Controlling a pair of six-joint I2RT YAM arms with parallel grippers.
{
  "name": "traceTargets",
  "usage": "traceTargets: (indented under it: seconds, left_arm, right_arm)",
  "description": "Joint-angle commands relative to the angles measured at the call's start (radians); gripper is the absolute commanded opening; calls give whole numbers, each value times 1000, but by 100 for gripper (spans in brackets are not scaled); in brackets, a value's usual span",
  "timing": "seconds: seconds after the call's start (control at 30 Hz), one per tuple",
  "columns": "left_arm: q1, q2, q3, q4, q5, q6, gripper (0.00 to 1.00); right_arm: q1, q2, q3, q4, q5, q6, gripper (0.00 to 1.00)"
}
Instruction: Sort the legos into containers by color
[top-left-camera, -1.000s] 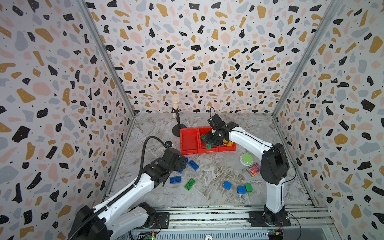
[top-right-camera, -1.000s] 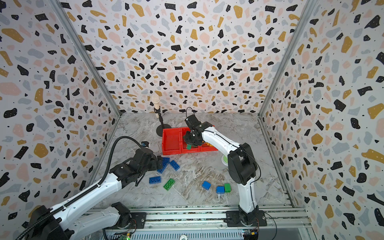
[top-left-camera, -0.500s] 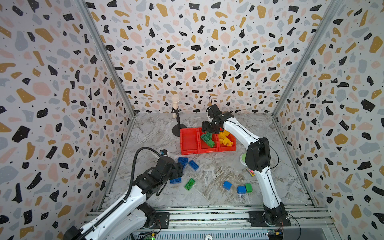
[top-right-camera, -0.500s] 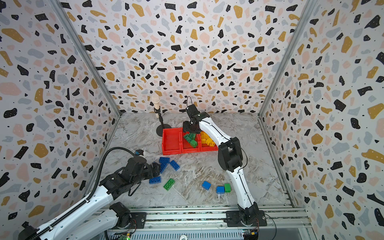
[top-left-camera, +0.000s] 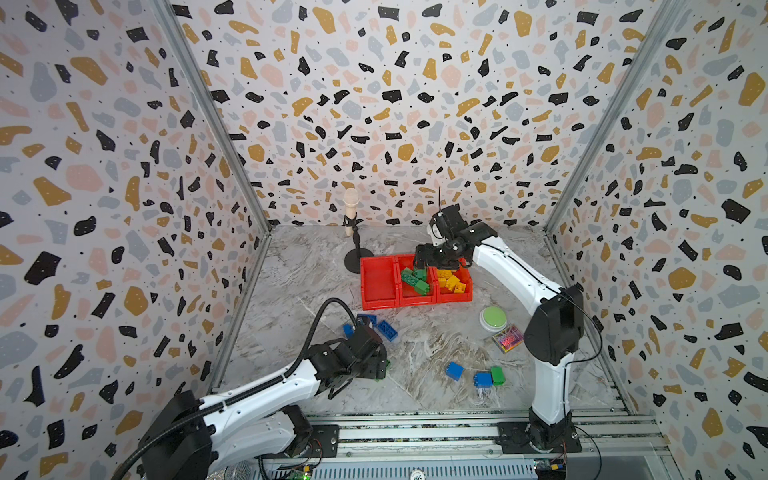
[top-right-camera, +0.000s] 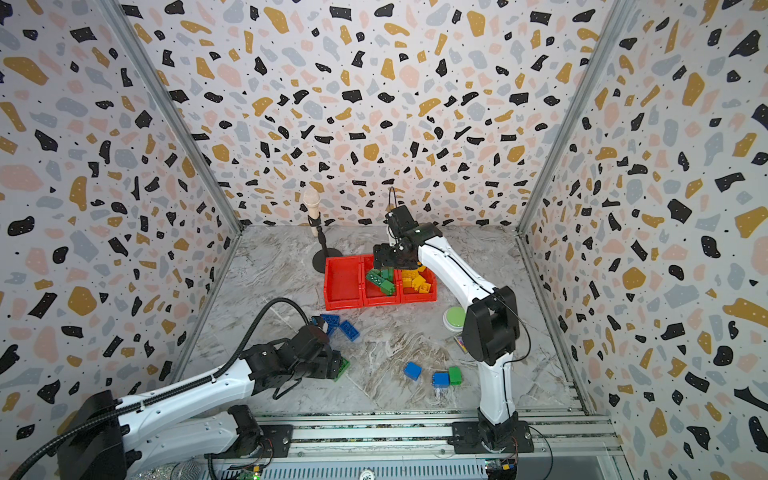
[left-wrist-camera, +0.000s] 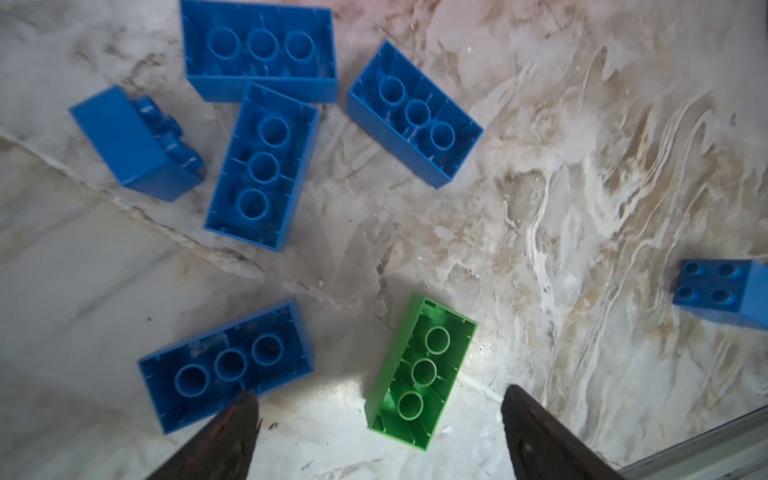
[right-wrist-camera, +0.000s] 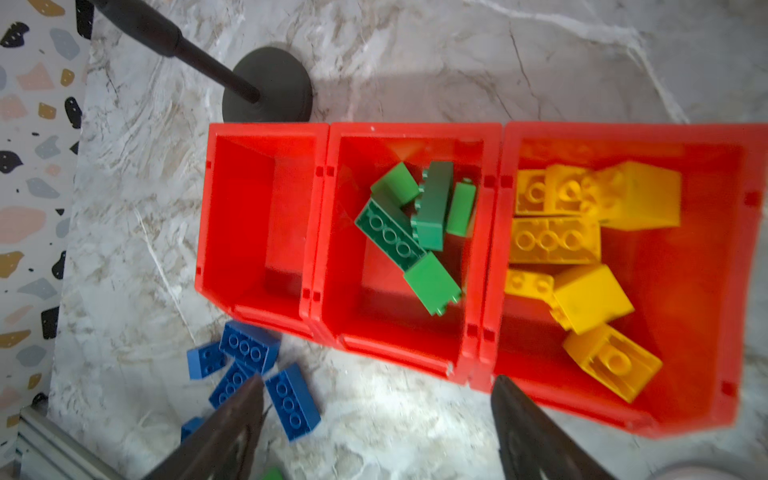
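My left gripper should turn slightly next and go down around the long sides of the green lego (top-right-camera: 342, 368) (left-wrist-camera: 422, 371), because the lego is below, at an angle between the gripper's open fingers.
The containers (top-left-camera: 376, 305) (top-right-camera: 343, 305) (right-wrist-camera: 257, 216) are three red bins in a row. In both top views the left bin is empty, the middle one holds green legos (top-left-camera: 415, 280) (right-wrist-camera: 415, 224) and the right one holds yellow legos (top-left-camera: 451, 280) (right-wrist-camera: 582, 249). My right gripper (top-left-camera: 438, 259) (top-right-camera: 390, 262) (right-wrist-camera: 377, 381) hangs open and empty above the middle bin. My left gripper (top-left-camera: 380, 365) (left-wrist-camera: 380, 397) is open, still well above the floor, hovering over an upside-down long green lego (left-wrist-camera: 422, 372) without touching it. Several blue legos (left-wrist-camera: 262, 166) (top-left-camera: 386, 330) lie just beyond it.
Two blue square legos (top-left-camera: 454, 370) (top-left-camera: 482, 379) and a green one (top-left-camera: 497, 375) lie near the front. A black stand (top-left-camera: 356, 257) rises behind the bins. A green-topped button (top-left-camera: 493, 318) and an iridescent card (top-left-camera: 508, 338) sit beside the right arm.
My right gripper has opened above the middle bin and lifted a little. My left gripper has swung toward the front, from the blue cluster to over the long green lego.
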Motion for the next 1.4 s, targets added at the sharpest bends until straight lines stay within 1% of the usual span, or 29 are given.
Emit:
traceTargets:
  seconds: [0.0,0.1,0.3,0.4,0.57,0.7,0.77,0.87,1.0,1.1,1.13,1.23,1.33,1.37]
  left_arm:
    - [-22,65,50,33,-33,57,93]
    - [-26,141,68,54,-30,81,93]
    - [-45,254,98,89,3,108,88]
    - [-61,292,105,93,14,115,83]
    - [-94,336,103,112,29,97,72]
    - [-114,364,102,117,34,76,70]
    - [-115,369,99,116,28,67,68]
    - [-115,375,98,107,18,56,60]
    - [-116,387,98,89,11,48,42]
    - [-115,391,97,89,14,39,27]
    - [-115,390,98,90,13,36,24]
    - [-116,405,120,89,11,41,20]
    - [-115,438,184,54,-3,68,9]
    - [-115,450,209,43,-3,82,9]
  right_arm:
    - [-29,-118,-96,4,-11,-17,89]
    - [-51,-204,-180,10,-11,-16,94]
    - [-109,-374,-342,4,-4,-14,96]
    - [-153,-446,-419,7,-15,-17,96]
    - [-231,-522,-482,-5,-36,-41,96]
    - [-279,-559,-512,-12,-48,-62,96]
    - [-299,-572,-528,-9,-58,-69,96]
    - [-327,-584,-553,-1,-75,-80,96]
    - [-355,-586,-560,4,-95,-94,96]
    - [-369,-584,-558,8,-105,-100,96]
    - [-371,-581,-557,7,-109,-102,96]
    - [-375,-576,-550,2,-115,-106,96]
    - [-378,-579,-548,2,-123,-106,96]
    - [-380,-580,-548,1,-128,-104,96]
